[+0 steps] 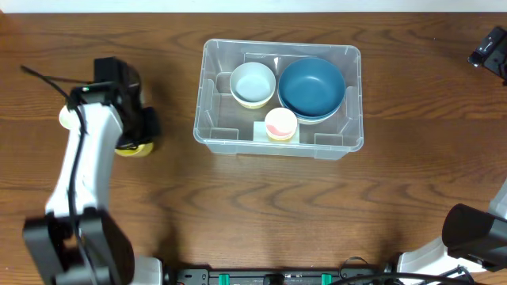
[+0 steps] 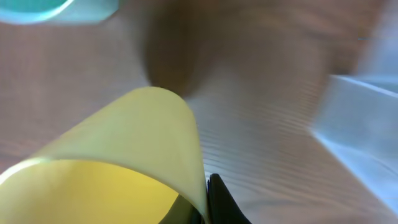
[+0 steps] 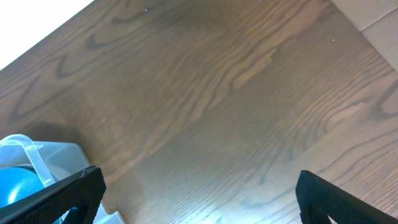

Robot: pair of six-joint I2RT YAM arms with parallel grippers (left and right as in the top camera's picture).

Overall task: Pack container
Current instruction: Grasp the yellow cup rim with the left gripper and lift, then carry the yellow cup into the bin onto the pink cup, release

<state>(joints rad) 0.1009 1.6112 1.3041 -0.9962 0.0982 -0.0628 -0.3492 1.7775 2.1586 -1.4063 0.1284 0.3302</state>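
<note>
My left gripper lifts to the right in the overhead view next, then lowers the yellow cup (image 1: 133,148) into the pink cup (image 1: 280,124) and releases, since the pink cup's opening faces up.
The container (image 1: 279,46), a clear rectangular bin, stands mid-table. Inside it are a pale bowl (image 1: 252,83), a dark blue bowl (image 1: 311,87) and a pink cup (image 1: 280,124). Left of the bin, my left gripper (image 1: 141,136) is shut on the rim of a yellow cup (image 1: 133,148). In the left wrist view the yellow cup (image 2: 124,168) fills the lower left, its wall pinched between my left gripper's (image 2: 202,200) fingers (image 2: 221,203). My right gripper (image 3: 199,186) is open over bare wood, at the far right edge (image 1: 493,49). The container's corner (image 3: 37,155) lies at its left.
A blurred edge of the bin (image 2: 360,130) shows to the right of the yellow cup in the left wrist view. A teal shape (image 2: 37,7) sits at that view's top left. The right arm's base (image 1: 475,231) is at the lower right of the table.
</note>
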